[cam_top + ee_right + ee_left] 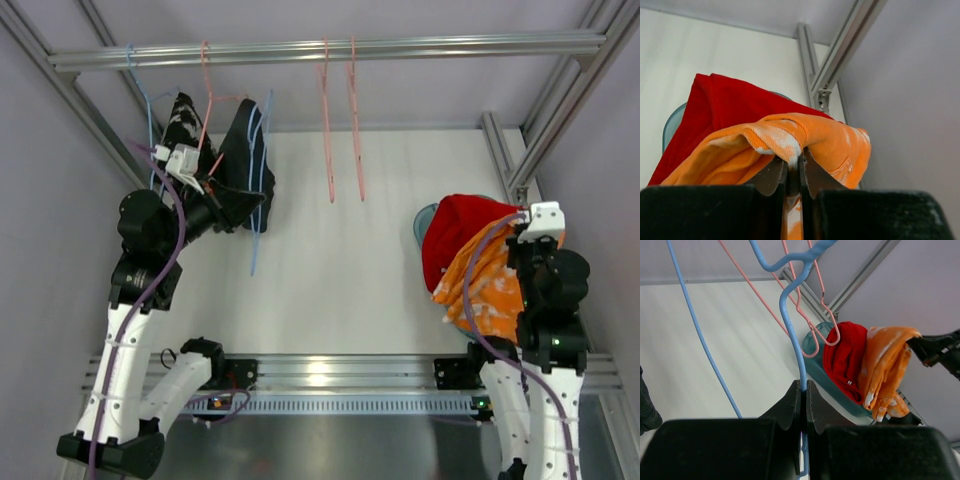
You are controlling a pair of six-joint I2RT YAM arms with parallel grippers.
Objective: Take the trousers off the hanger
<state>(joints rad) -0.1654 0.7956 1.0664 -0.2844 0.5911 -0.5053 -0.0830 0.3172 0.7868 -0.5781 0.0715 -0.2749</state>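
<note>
The robot's right gripper has the held fold of orange trousers beside the red trousers, so it will next move outward over the red trousers and then open.
My left gripper is shut on the wire of a blue hanger, pinched between the fingertips. This hanger hangs below the rail beside a black garment. The orange trousers with white markings are held by my right gripper, its jaws shut on a fold of the cloth. They drape over the plain red trousers, which lie on a teal basket. From the left wrist both pairs show at right, the red trousers and the orange trousers.
A metal rail crosses the back with two bare pink hangers and another blue hanger. A black-and-white patterned garment hangs at the left. Frame posts stand at the right. The white table lies between the arms.
</note>
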